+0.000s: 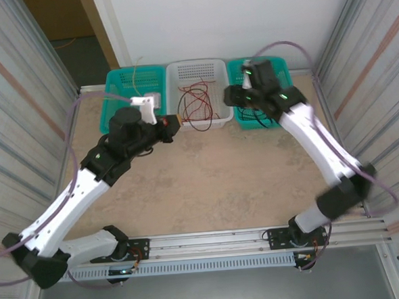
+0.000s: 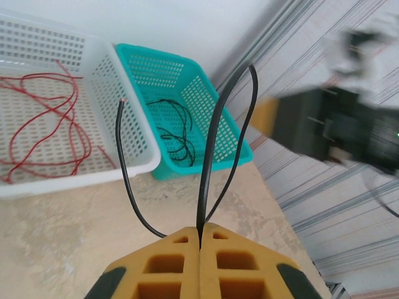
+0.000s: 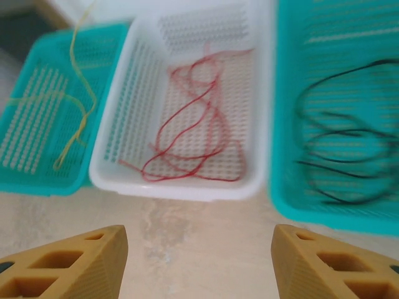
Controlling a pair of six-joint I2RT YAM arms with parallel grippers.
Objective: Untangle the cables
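The cable should next go away from my base with my left gripper, past the white basket. Then my left gripper should drop it over the teal basket with black cables.
My left gripper is shut on a black cable, which loops up from between the yellow fingers above the table in front of the baskets. In the top view this gripper sits just before the white basket. Red cables lie in the white basket. More black cables lie in the right teal basket, and a pale yellow cable lies in the left teal basket. My right gripper hangs open over the table before the baskets, with nothing between its fingers.
The three baskets stand side by side along the table's far edge. Corrugated metal walls close in both sides. The right arm appears blurred at the right of the left wrist view.
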